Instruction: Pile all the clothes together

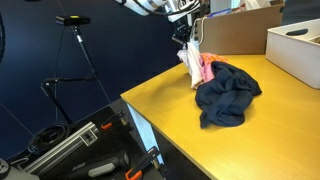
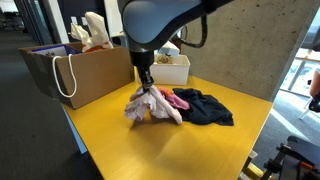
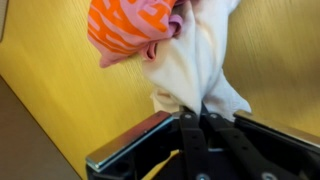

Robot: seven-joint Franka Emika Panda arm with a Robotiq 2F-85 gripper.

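Observation:
The gripper rises next, moves past the pink cloth and over the dark navy garment (image 1: 227,94), then lowers and releases, since the white cloth (image 1: 190,62) hangs beside the others.
My gripper (image 2: 147,84) is shut on a white cloth (image 2: 140,106) and holds it up so that it hangs down to the yellow table (image 2: 170,145). In the wrist view the white cloth (image 3: 200,60) runs up from between my fingers (image 3: 200,115), and an orange and pink cloth (image 3: 130,25) lies beside it. A pink cloth (image 2: 178,99) and a dark navy garment (image 2: 205,108) lie bunched next to the white one. In an exterior view the white cloth (image 1: 190,62) hangs next to the pink cloth (image 1: 207,70) and the navy garment (image 1: 225,92).
A brown cardboard box with a white cord handle stands at the table's back. A white box (image 2: 170,68) sits behind the clothes; it also shows in an exterior view (image 1: 295,50). Tripods and cables (image 1: 75,130) stand beside the table's edge.

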